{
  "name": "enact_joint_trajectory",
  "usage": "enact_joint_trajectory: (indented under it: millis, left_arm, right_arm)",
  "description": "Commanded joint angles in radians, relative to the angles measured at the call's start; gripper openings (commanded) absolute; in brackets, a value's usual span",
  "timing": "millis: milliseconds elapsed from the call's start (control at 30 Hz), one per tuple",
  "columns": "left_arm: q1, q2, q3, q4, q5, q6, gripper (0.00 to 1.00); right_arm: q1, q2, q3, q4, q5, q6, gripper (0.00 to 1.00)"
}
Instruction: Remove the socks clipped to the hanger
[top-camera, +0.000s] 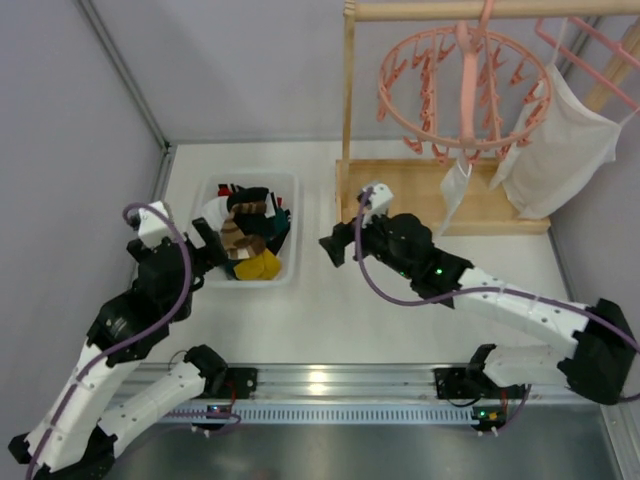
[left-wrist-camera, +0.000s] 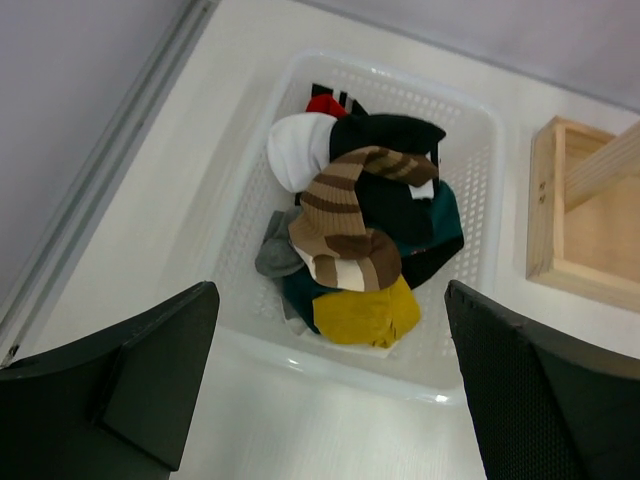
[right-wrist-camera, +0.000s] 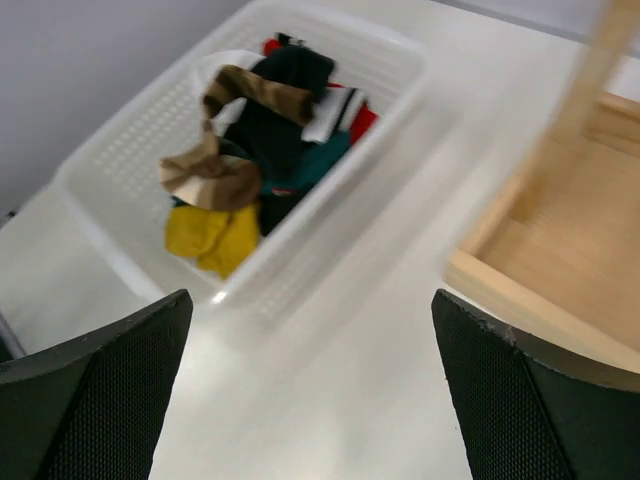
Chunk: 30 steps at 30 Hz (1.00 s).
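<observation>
My right gripper swings away from the basket (top-camera: 288, 262) next, then turns outward onto the white sock's lower end, because it dangles free below the pink hanger.
The round pink hanger (top-camera: 462, 88) with its many pegs hangs from a wooden rail at the back right. One white sock (top-camera: 455, 195) dangles from a peg at its near side. Several socks (top-camera: 250, 232), striped brown, mustard, teal, black and white, lie piled in a white basket (top-camera: 288, 262). The pile shows in the left wrist view (left-wrist-camera: 350, 230) and the right wrist view (right-wrist-camera: 240, 150). My left gripper (top-camera: 208, 250) is open and empty at the basket's left near corner (left-wrist-camera: 330, 400). My right gripper (top-camera: 345, 232) is open and empty over the table between basket and rack (right-wrist-camera: 320, 400).
A large white garment (top-camera: 560, 150) hangs on a plain pink hanger at the far right. The wooden rack's base (top-camera: 440, 195) and upright post (top-camera: 348, 110) stand right of the basket. Walls close the left and back sides.
</observation>
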<state>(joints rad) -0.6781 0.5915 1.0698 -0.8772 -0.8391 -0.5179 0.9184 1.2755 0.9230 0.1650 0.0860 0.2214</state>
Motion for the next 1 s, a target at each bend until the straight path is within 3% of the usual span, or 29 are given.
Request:
enact_joint_trajectory:
  millis: [0,33,233,300,433,600,867,967]
  left_arm:
    - [0.078,0.118,-0.024,0.087,0.234,0.056,0.98]
    - [0.098,0.137,-0.024,0.086,0.26,0.061,0.98]
    - [0.19,0.183,-0.051,0.113,0.38,0.098,0.98]
    - [0.193,0.189,-0.065,0.115,0.388,0.107,0.98]
    - [0.195,0.203,-0.079,0.116,0.393,0.113,0.98]
    - [0.195,0.205,-0.087,0.126,0.434,0.125,0.98]
    - [0.195,0.209,-0.091,0.132,0.462,0.133,0.98]
    - [0.195,0.209,-0.091,0.133,0.468,0.133,0.98]
  right_arm:
    - [-0.021,-0.197,-0.134,-0.126,0.303,0.022,1.0]
    - [-0.021,-0.284,-0.156,-0.244,0.358,0.059,0.99]
    - [-0.036,-0.572,-0.292,-0.47,0.61,0.134,0.99]
    - [-0.055,-0.59,-0.276,-0.577,0.695,0.156,0.96]
    - [-0.145,-0.57,-0.259,-0.625,0.716,0.145,0.92]
    - [-0.336,-0.542,-0.274,-0.533,0.605,0.081,0.83]
    - [-0.5,-0.388,-0.289,-0.204,0.419,-0.028,0.71]
    - [-0.526,-0.306,-0.286,-0.112,0.448,-0.045,0.57]
